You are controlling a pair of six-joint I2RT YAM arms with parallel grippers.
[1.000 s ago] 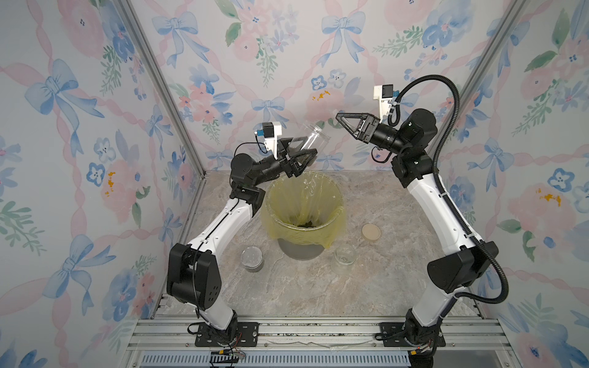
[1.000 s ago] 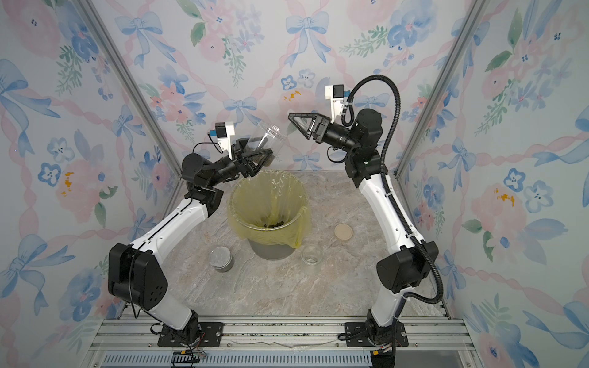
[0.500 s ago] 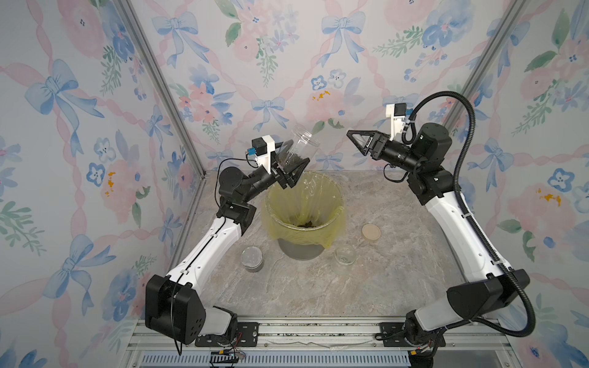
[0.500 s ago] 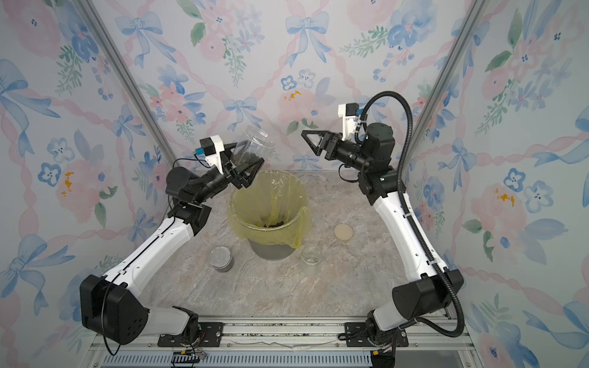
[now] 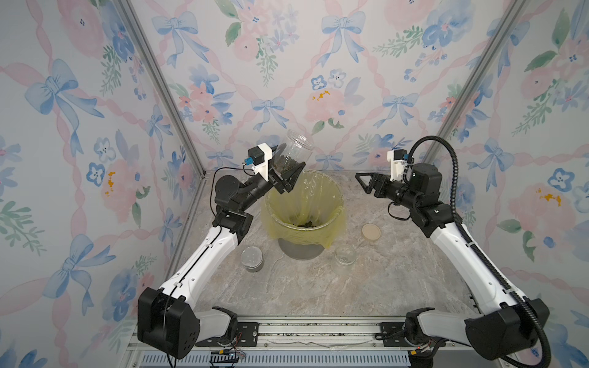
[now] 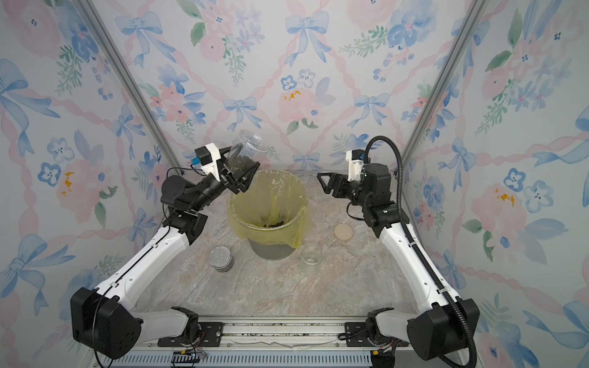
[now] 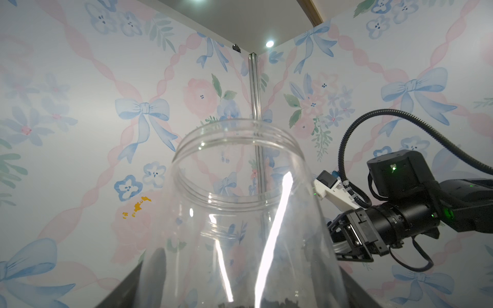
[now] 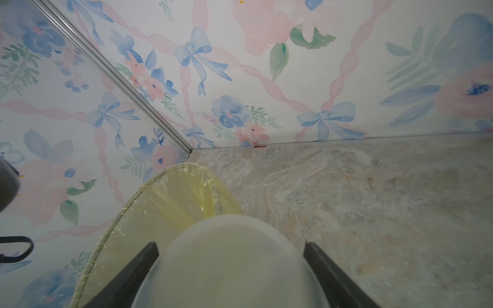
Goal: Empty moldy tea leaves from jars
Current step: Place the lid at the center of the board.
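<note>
I need to lower my right gripper beside the bin next and release the lid there, as the bare tabletop by the tan disc is clear of jars.
My left gripper [image 5: 288,161] is shut on a clear jar [image 5: 294,152], held tilted with its open mouth up, over the back left rim of the bin. Moldy tea leaves [image 5: 283,163] lie in the jar's lower end; they show at the wrist frame's edge [image 7: 277,302], below the jar's wall [image 7: 240,213]. My right gripper [image 5: 361,181] hovers right of the bin, shut on a translucent whitish lid [image 8: 229,266] between its fingers [image 8: 138,266]. A capped jar [image 5: 252,259] and an open jar [image 5: 345,254] stand on the table. More leaves [image 5: 307,224] lie in the bin.
The yellow-lined round bin [image 5: 334,204] stands mid-table between the arms, its rim also in the right wrist view [image 8: 160,202]. A flat tan disc [image 5: 371,232] lies right of the bin. Flowered walls close in the back and both sides.
The left arm drew the jar back to the left and turned its mouth upward. The right gripper moved down and to the right, away from the jar, with the lid.
</note>
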